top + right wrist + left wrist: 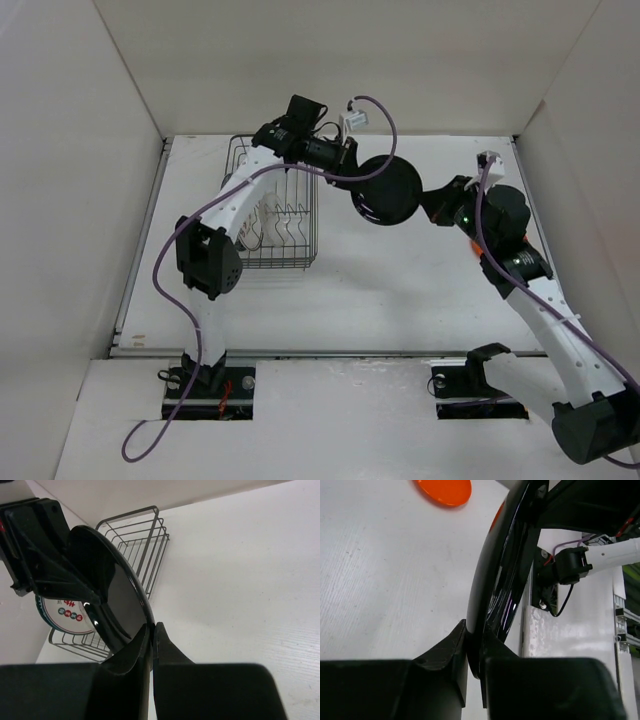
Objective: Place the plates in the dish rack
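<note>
My left gripper carries the black plate (392, 190) over, lowers and releases it next. Empty rack slots lie below the gripper and to its left in the top view.
The glossy black plate (392, 190) hangs roughly flat in the air between both grippers, right of the dish rack (275, 215). My left gripper (360, 195) is shut on its left rim; in the left wrist view the gripper (475, 635) pinches the plate (500, 580). My right gripper (432, 203) is shut on the right rim; in the right wrist view the gripper (151, 627) clamps the plate (115, 595). A white plate with red marks (62, 612) stands in the rack (135, 535). The orange plate (442, 490) lies flat on the table.
The orange plate peeks out under my right arm (472, 245). White walls close in the table at the left, back and right. The rack sits at the back left, under my left arm. My right arm's base (580, 562) shows beyond the plate.
</note>
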{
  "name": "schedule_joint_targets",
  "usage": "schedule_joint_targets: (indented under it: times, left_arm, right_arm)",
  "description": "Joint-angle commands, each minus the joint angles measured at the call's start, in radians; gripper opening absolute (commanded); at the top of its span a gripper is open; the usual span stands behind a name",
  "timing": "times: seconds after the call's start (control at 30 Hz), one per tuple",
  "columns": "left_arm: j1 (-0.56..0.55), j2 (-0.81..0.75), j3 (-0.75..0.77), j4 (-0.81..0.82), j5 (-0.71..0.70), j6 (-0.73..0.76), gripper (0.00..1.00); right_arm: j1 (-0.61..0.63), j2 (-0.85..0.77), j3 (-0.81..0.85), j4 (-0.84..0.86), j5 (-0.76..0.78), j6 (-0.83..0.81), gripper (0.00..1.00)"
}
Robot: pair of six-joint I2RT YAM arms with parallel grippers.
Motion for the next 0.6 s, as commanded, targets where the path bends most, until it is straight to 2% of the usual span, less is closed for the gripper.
schedule_joint_targets:
  times: [0.0, 0.03, 0.07, 0.13, 0.17, 0.23, 0.27, 0.3, 0.43, 0.57]
  left_arm:
    - [-0.007, -0.108, -0.038, 0.013, -0.009, -0.005, 0.0]
    - [-0.007, -0.152, -0.07, 0.042, -0.094, -0.017, 0.0]
    - [-0.007, -0.177, -0.084, 0.055, -0.165, -0.058, 0.0]
    - [-0.007, -0.223, -0.113, 0.055, -0.306, -0.077, 0.0]
    - [-0.007, -0.276, -0.132, 0.055, -0.479, -0.097, 0.0]
    - [-0.016, -0.344, -0.184, 0.055, -0.656, -0.156, 0.0]
    - [-0.016, -0.378, -0.239, 0.065, -0.874, -0.185, 0.0]
    - [-0.016, -0.431, -0.259, 0.066, -0.975, -0.224, 0.0]
    - [-0.001, -0.439, -0.218, -0.081, -1.403, -0.332, 0.0]
    - [0.035, -0.428, -0.28, -0.135, -1.454, -0.358, 0.0]
  right_arm:
    - [0.026, 0.013, 0.066, 0.118, -0.013, 0.021, 0.05]
    - [0.026, 0.013, 0.066, 0.118, -0.013, 0.021, 0.68]
    - [0.038, 0.013, 0.066, 0.118, 0.036, 0.03, 0.99]
    - [0.047, 0.013, 0.084, 0.048, 0.099, 0.018, 1.0]
    - [0.047, 0.013, 0.085, 0.023, 0.128, 0.008, 1.0]
    - [0.069, 0.013, 0.13, -0.081, 0.251, -0.004, 1.0]
    - [0.069, 0.013, 0.149, -0.121, 0.297, -0.016, 1.0]
    - [0.079, 0.022, 0.163, -0.153, 0.368, -0.016, 1.0]
    - [0.089, 0.031, 0.203, -0.293, 0.487, -0.027, 1.0]
    - [0.089, 0.043, 0.221, -0.365, 0.527, -0.018, 1.0]
